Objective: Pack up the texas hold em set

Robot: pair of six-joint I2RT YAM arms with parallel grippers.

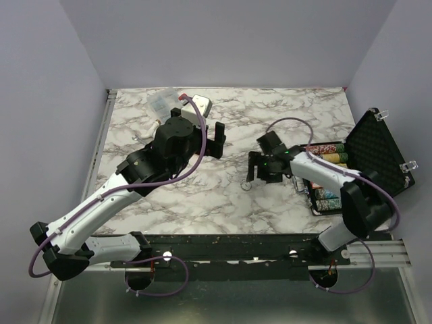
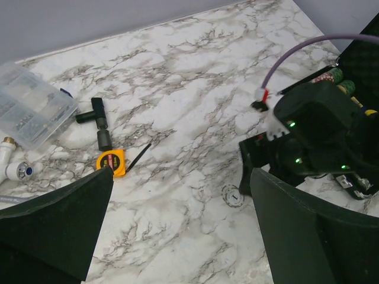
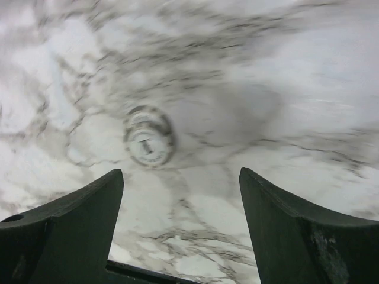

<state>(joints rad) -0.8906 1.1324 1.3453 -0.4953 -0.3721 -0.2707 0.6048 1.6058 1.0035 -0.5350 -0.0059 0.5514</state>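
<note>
The white disc (image 1: pixel 248 185) is outside the open briefcase (image 1: pixel 375 150). My left gripper should move down, back and to the right in the top view and close around the disc.
The black briefcase (image 1: pixel 375 150) of the texas hold em set lies open at the right edge, with rows of coloured chips (image 1: pixel 329 177) inside. Two overlapping white poker (image 3: pixel 148 142) chips lie on the marble. My right gripper (image 3: pixel 180 174) hovers just above and beside them, open, nothing between the fingers; the view is blurred. My left gripper (image 2: pixel 182 174) is open and empty over the table's middle, the left gripper (image 1: pixel 217 140) apart from the two white chips.
An orange tape measure (image 2: pixel 111 163), a black T-shaped fitting (image 2: pixel 98 121), a clear compartment box (image 2: pixel 29 109) and a white pipe piece (image 2: pixel 13 167) lie at the back left. The right arm (image 2: pixel 314 133) stands between the two white chips and the case.
</note>
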